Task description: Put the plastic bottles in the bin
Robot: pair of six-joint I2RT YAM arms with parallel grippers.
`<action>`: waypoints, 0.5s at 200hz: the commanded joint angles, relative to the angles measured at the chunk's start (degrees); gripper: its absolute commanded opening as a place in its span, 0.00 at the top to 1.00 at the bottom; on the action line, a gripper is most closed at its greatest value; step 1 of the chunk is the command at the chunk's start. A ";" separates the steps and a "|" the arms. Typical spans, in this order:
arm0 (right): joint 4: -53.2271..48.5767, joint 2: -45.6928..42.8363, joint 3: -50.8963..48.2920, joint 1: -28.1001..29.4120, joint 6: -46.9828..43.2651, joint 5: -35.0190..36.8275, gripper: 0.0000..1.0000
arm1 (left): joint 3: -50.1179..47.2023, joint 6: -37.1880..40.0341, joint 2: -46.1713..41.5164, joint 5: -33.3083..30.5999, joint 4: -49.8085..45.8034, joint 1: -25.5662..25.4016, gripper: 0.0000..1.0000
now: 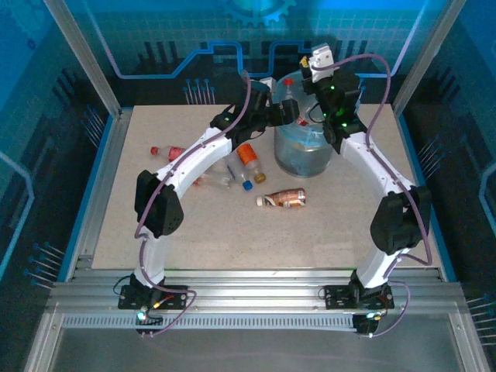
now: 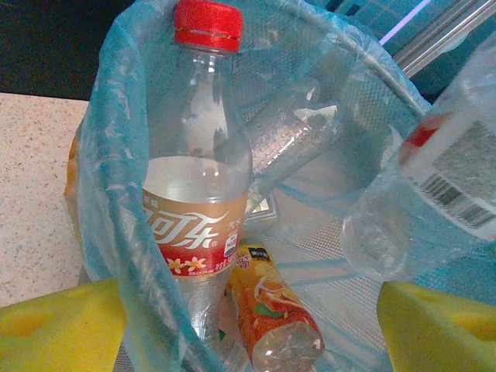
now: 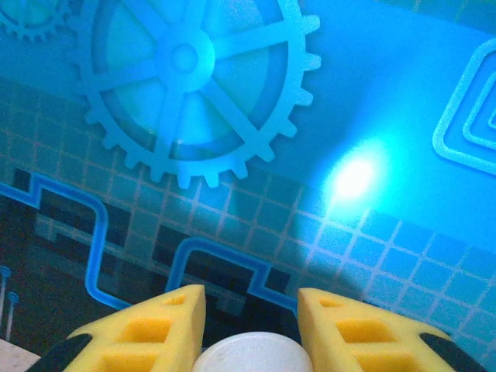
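Observation:
I should next move my right gripper down toward the bin's bag-lined opening (image 1: 305,101) and let go of the white cap there, because that opening is below the gripper and the hanging bottle.
The bin (image 1: 310,155) is grey, lined with a pale blue bag (image 2: 116,155), and stands at the table's back. Inside, a red-capped cola bottle (image 2: 198,155) stands upright beside an orange-labelled bottle (image 2: 271,310) and a clear bottle (image 2: 298,136). My left gripper (image 2: 252,333) is open at the bin's left rim (image 1: 283,108), its yellow fingers (image 2: 62,325) wide apart on either side of the bag's edge. My right gripper (image 3: 252,333) is shut on the white cap (image 3: 252,356) of a bottle (image 2: 446,167) that hangs over the bin (image 1: 314,70). Several bottles lie on the table.
Left of the bin lie an orange-capped bottle (image 1: 248,155), a blue-capped bottle (image 1: 236,177) and a red-capped bottle (image 1: 167,152). A brown-labelled bottle (image 1: 283,198) lies in front of the bin. Metal frame posts (image 1: 81,46) and blue walls enclose the table.

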 commanded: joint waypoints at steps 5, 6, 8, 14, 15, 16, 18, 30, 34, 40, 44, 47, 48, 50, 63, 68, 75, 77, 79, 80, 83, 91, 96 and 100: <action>5.05 2.17 -2.61 0.23 -1.92 4.06 0.82 | 1.71 -0.10 1.18 1.16 0.03 0.50 0.16; 5.08 2.19 -2.66 0.22 -1.76 3.94 0.82 | 1.70 -0.09 1.20 1.22 0.02 0.51 0.16; 5.21 2.22 -2.87 0.14 -1.56 3.79 0.82 | 1.73 -0.16 1.20 1.19 0.03 0.49 0.16; 5.73 2.37 -3.66 -0.20 -0.71 3.09 0.81 | 1.76 -0.11 1.15 1.26 -0.12 0.51 0.16; 5.81 2.38 -3.80 -0.31 -0.55 2.98 0.81 | 1.76 -0.05 1.19 1.22 -0.15 0.51 0.16; 5.90 2.38 -3.91 -0.36 -0.37 2.88 0.81 | 1.72 -0.03 1.21 1.20 -0.16 0.51 0.16; 6.05 2.38 -4.21 -0.49 0.00 2.58 0.81 | 1.69 -0.01 1.23 1.14 -0.17 0.47 0.16; 6.87 2.53 -5.58 -1.25 2.18 1.21 0.80 | 1.66 -0.03 1.22 1.10 -0.35 0.51 0.16; 7.07 2.55 -5.94 -1.49 2.90 0.79 0.80 | 1.53 -0.02 1.21 1.10 -0.35 0.45 0.16; 7.43 2.62 -6.53 -1.79 3.85 0.20 0.79 | 1.53 -0.01 1.23 1.12 -0.34 0.51 0.16; 7.70 2.63 -6.87 -2.00 4.43 -0.23 0.79 | 1.44 -0.02 1.23 1.10 -0.38 0.51 0.16; 7.85 2.63 -7.17 -2.19 4.86 -0.50 0.78 | 1.46 0.00 1.18 1.10 -0.35 0.50 0.16; 7.88 2.64 -7.22 -2.23 4.96 -0.58 0.78 | 1.44 0.00 1.16 1.10 -0.35 0.49 0.16; 8.02 2.69 -7.41 -2.25 5.20 -0.68 0.78 | 1.43 -0.04 1.22 1.12 -0.35 0.50 0.16; 8.58 2.81 -8.28 -2.63 6.30 -1.07 0.76 | 1.42 -0.04 1.24 1.09 -0.35 0.50 0.16; 8.87 2.82 -8.61 -2.89 6.80 -1.11 0.75 | 1.35 0.00 1.25 0.93 -0.35 0.43 0.16; 9.02 2.79 -8.96 -3.19 7.65 -1.23 0.73 | 1.33 -0.11 1.31 0.94 -0.38 0.53 0.16; 9.05 2.81 -8.99 -3.28 7.96 -1.24 0.72 | 1.33 -0.09 1.30 0.93 -0.31 0.54 0.16; 8.99 2.80 -9.13 -3.37 8.23 -1.13 0.71 | 1.35 -0.09 1.29 0.94 -0.32 0.59 0.16; 8.98 2.77 -9.12 -3.43 8.32 -1.16 0.70 | 1.34 -0.09 1.31 0.93 -0.33 0.60 0.16; 8.99 2.73 -9.25 -3.56 8.71 -1.09 0.68 | 1.39 -0.09 1.38 0.99 -0.38 0.57 0.16; 9.07 2.48 -9.49 -3.77 9.48 -0.59 0.58 | 1.42 -0.09 1.25 0.93 -0.43 0.52 0.16; 9.13 2.23 -9.66 -3.91 9.64 -0.22 0.55 | 1.43 -0.17 1.25 0.93 -0.48 0.60 0.16; 9.14 2.01 -9.76 -3.89 9.76 -0.12 0.54 | 1.43 -0.20 1.31 0.97 -0.48 0.60 0.16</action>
